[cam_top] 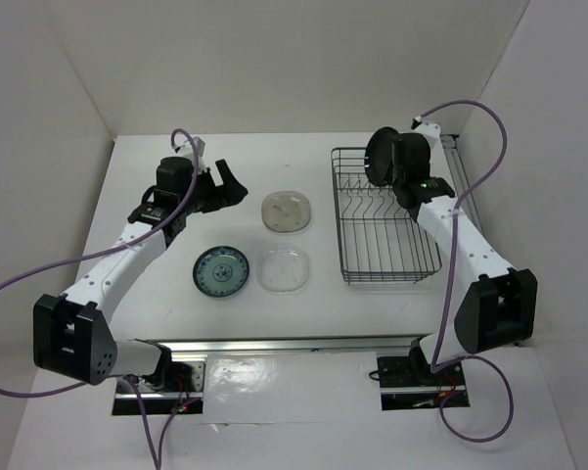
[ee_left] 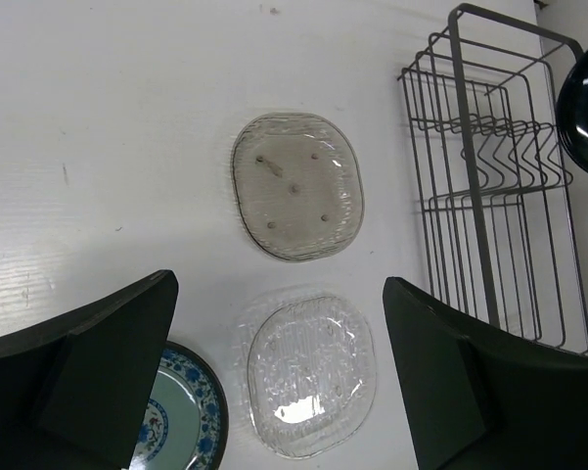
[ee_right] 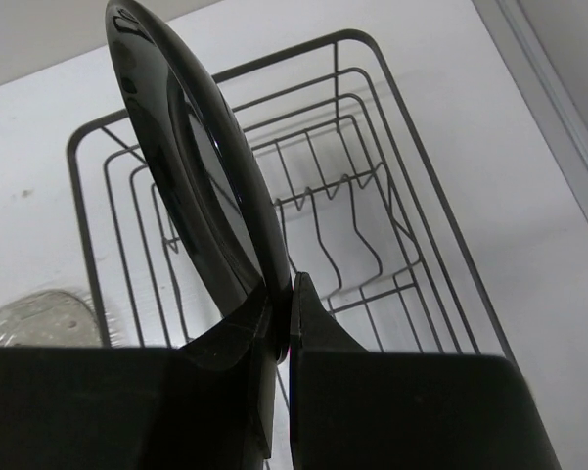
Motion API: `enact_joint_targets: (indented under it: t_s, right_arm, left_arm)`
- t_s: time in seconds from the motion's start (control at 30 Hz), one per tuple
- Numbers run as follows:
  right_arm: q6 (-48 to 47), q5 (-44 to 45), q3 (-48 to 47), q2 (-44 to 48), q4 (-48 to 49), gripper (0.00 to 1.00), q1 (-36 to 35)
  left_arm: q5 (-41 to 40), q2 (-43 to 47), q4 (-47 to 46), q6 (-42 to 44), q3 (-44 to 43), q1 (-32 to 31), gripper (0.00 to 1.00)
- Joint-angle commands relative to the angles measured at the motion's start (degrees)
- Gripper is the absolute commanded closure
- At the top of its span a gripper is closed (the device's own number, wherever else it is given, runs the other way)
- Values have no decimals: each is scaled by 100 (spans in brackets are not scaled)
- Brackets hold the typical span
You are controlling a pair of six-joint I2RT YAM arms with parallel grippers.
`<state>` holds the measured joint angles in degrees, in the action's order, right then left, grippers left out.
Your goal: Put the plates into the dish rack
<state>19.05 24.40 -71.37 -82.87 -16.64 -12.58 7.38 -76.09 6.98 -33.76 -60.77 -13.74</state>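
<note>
The black plate comes down in my right gripper toward the rack side by the clear plates next. Then it goes between the dividers, since those slots are empty.
Held on edge over the far end of the dish rack, a glossy black plate is pinched at its rim by my shut right gripper. The right wrist view shows that plate upright above the rack's dividers, with the gripper clamped on its lower rim. My left gripper hangs open and empty, over the table left of the clear plates. Below it lie a clear speckled round plate, a clear rounded-square plate and a blue-green patterned plate.
White walls enclose the table on three sides. A metal rail runs along the near edge between the arm bases. Another rail lies just right of the rack. Purple cables loop off both arms.
</note>
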Motion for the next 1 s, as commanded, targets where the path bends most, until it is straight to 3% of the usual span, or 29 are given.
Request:
enact_joint_targets:
  t_s: [0.0, 0.37, 0.97]
  right_arm:
    - [90, 469, -237, -27, -85, 100, -43]
    - [142, 934, -237, -440, -85, 100, -684]
    - [205, 1102, -184, -906, -93, 100, -737]
  left_arm:
    - [-412, 33, -4, -148, -137, -85, 0]
    - [-360, 42, 66, -149, -128, -85, 0]
    - [-307, 42, -30, -149, -75, -138, 0]
